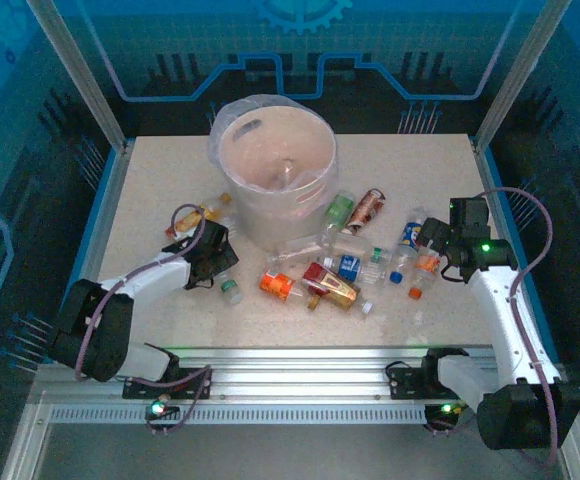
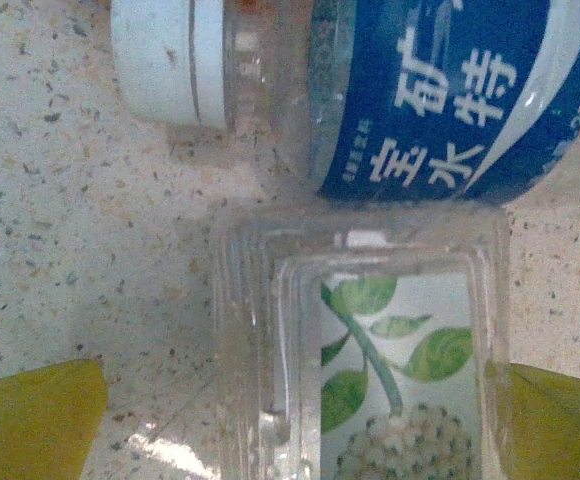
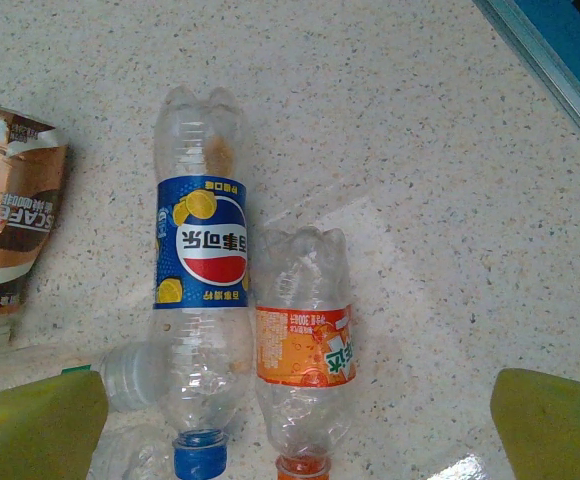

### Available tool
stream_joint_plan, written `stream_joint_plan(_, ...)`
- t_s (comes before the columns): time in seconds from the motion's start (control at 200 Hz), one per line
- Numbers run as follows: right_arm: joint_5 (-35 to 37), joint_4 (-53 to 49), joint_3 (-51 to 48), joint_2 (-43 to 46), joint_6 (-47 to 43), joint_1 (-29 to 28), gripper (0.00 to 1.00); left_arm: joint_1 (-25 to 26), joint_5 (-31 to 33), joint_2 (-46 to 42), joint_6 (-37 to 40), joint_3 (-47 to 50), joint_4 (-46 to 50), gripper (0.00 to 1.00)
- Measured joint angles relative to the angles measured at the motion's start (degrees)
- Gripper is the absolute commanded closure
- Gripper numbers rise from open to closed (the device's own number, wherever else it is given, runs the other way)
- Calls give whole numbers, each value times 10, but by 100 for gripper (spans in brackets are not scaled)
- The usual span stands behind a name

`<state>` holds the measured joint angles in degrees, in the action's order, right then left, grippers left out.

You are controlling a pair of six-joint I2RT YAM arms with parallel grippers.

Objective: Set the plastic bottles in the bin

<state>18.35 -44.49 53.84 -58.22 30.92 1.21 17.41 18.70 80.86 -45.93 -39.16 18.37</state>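
My left gripper is still a little high, so next I will lower it a little around the square clear bottle's leaf-labelled body. Then I will close its fingers on the bottle's sides.
The bin (image 1: 275, 165) stands at the back centre, a whitish bucket with a bag liner. Plastic bottles lie scattered in front of it and to its right, among them an orange one (image 1: 278, 286) and a copper-labelled one (image 1: 368, 208). My left gripper (image 1: 215, 262) is low at the bin's left front. It (image 2: 300, 425) is open, with a square clear bottle with a leaf label (image 2: 400, 370) lying between its fingers, and a blue-labelled, white-capped bottle (image 2: 450, 90) lies just beyond. My right gripper (image 3: 295, 440) is open above a blue-capped bottle (image 3: 200, 300) and an orange-labelled bottle (image 3: 305, 350), which lie side by side.
A copper-labelled crushed bottle (image 3: 5, 230) lies left of the right gripper's pair. Blue frame rails (image 1: 500, 220) edge the speckled table (image 1: 170, 180) on both sides. A metal rail (image 1: 300, 385) runs along the near edge by the arm bases.
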Motion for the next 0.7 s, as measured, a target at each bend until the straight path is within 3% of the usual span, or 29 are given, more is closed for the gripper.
stream_joint_plan(0.235, 0, 0, 0, -4, 0, 0, 0, -7, -19, 38, 10, 0, -38, 11)
stream_joint_plan(0.7, -5, 0, 0, -7, 0, 0, 0, -11, -16, 51, 7, -1, -47, 50)
